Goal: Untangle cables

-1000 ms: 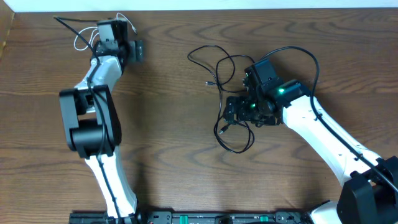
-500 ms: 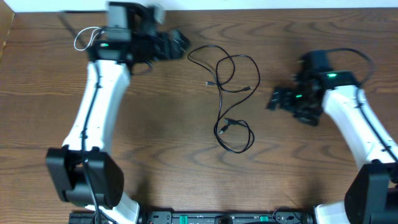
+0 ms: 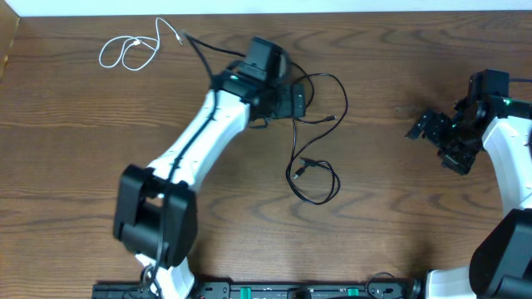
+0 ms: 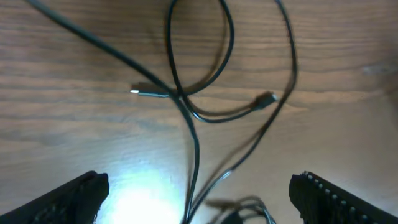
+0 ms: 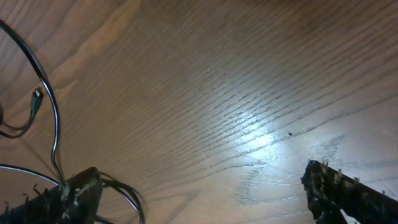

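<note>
The left gripper will next lower onto the piece of black cable that lies over the loop with the plug ends, on the near side of the cables' crossing.
Two black cables (image 3: 296, 148) lie looped over each other on the wooden table (image 3: 66, 166) in the overhead view. My left gripper (image 3: 293, 101) hangs open over the upper part of that tangle. In the left wrist view the black cables (image 4: 181, 94) cross between and ahead of my left gripper (image 4: 199, 202), with two plug ends lying apart. A short white cable (image 3: 130, 48) is coiled at the far left. My right gripper (image 3: 428, 137) is open at the right, away from the tangle; the right wrist view shows wood and some black cable loops between its fingers (image 5: 348, 193).
The table's far edge (image 3: 274, 13) runs close behind the cables. Black strands (image 5: 53, 124) show at the left edge of the right wrist view. The left arm (image 3: 195, 145) stretches diagonally across the table's middle.
My left arm swung from the far-left corner rightward to above the black tangle, leaving the white cable behind. My right arm pulled back to the right, off the tangle.
</note>
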Controlling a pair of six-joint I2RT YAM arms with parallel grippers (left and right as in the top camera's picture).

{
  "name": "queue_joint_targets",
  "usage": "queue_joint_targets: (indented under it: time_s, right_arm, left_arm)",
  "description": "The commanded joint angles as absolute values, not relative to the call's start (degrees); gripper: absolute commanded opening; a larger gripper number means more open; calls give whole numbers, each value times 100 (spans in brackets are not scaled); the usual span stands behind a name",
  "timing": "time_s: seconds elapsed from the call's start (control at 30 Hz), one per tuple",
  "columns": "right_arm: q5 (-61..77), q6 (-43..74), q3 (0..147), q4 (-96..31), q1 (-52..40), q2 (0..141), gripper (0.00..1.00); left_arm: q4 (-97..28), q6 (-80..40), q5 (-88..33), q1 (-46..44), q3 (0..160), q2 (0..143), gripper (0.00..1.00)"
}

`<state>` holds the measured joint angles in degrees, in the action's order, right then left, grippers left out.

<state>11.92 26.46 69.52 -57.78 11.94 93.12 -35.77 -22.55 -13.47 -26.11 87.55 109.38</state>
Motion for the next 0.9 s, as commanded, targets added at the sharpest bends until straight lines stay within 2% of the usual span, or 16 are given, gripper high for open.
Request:
queue_joint_targets:
  time_s: [0.0, 0.1, 0.2, 0.27, 0.37, 0.4, 0.6, 0.87]
  right_arm:
    - [1170, 2565, 6941, -5787, 1190, 9301, 99]
    - [1170, 2565, 6941, -5784, 1197, 9301, 99]
    - [1170, 2563, 6941, -5787, 1194, 9301, 99]
    - [1170, 2565, 6941, -5787, 1194, 9301, 99]
    - [1170, 2563, 6941, -5787, 1194, 9301, 99]
    - [1170, 2565, 6941, -5787, 1197, 9301, 99]
    - [1170, 2565, 6941, -5787, 1194, 9301, 99]
    - [1170, 2563, 6941, -5787, 1194, 9301, 99]
  left_arm:
    - [-3409, -2571, -919, -2718, 8748, 11417, 98]
    - [-3262, -2902, -987, -2742, 8748, 11697, 98]
    - [-3221, -3015, -980, -2742, 8748, 11780, 90]
    - [-3159, -3013, -980, -2742, 8748, 11782, 80]
    - [-3046, -3013, -980, -2742, 8748, 11780, 59]
    - [-3028, -3013, -980, -2742, 8748, 11782, 56]
    - [-2954, -3015, -980, -2742, 8748, 11789, 56]
    - [-2899, -3033, -978, -2797, 8748, 11799, 42]
